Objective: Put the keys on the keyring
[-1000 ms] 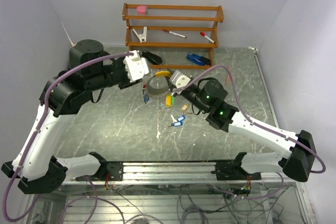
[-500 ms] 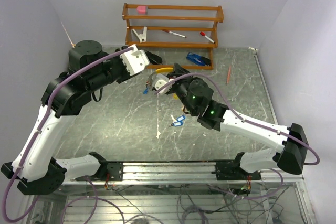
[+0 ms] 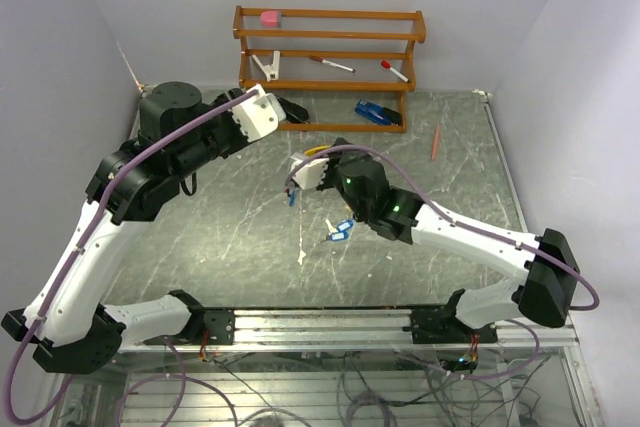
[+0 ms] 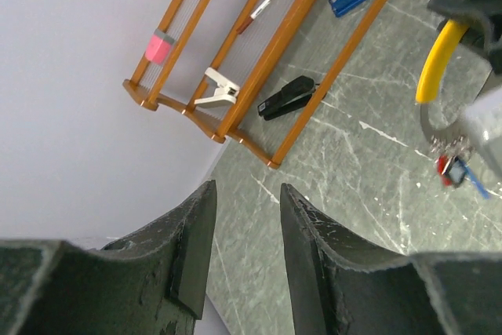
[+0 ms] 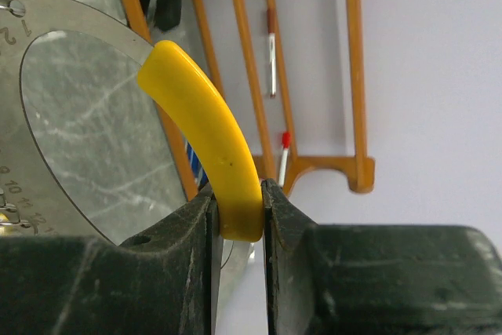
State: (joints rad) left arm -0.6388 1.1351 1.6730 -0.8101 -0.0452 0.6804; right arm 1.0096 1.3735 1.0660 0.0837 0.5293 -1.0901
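Note:
The patch of the tabletop by the blue stapler is bare, so the robot's right gripper should bring the keyring down toward the right in the top view, onto that patch, to let go of it.
My right gripper (image 5: 238, 194) is shut on the curved yellow handle (image 5: 205, 127) of the keyring (image 5: 74, 17), a flat silvery hoop with stamped numbers. In the top view the right gripper (image 3: 305, 169) holds the keyring (image 3: 316, 150) above the table's middle, with small red and blue tags (image 3: 291, 195) hanging from it. The left wrist view shows the handle (image 4: 435, 60) and the hanging tags (image 4: 455, 172) at its right edge. Two blue-tagged keys (image 3: 340, 230) lie on the table beside the right forearm. My left gripper (image 4: 247, 194) is open and empty, raised to the left of the keyring (image 3: 278, 107).
A wooden rack (image 3: 330, 52) stands at the back with a pink eraser (image 3: 270, 18), a white clip (image 3: 268, 65) and two red-capped markers (image 3: 330, 64). A black stapler (image 3: 290, 110) and a blue stapler (image 3: 378, 113) lie at its foot. An orange pencil (image 3: 436, 142) lies at right.
My right arm has turned the keyring in the air and lowered it. My left gripper has drawn back a little to the upper left.

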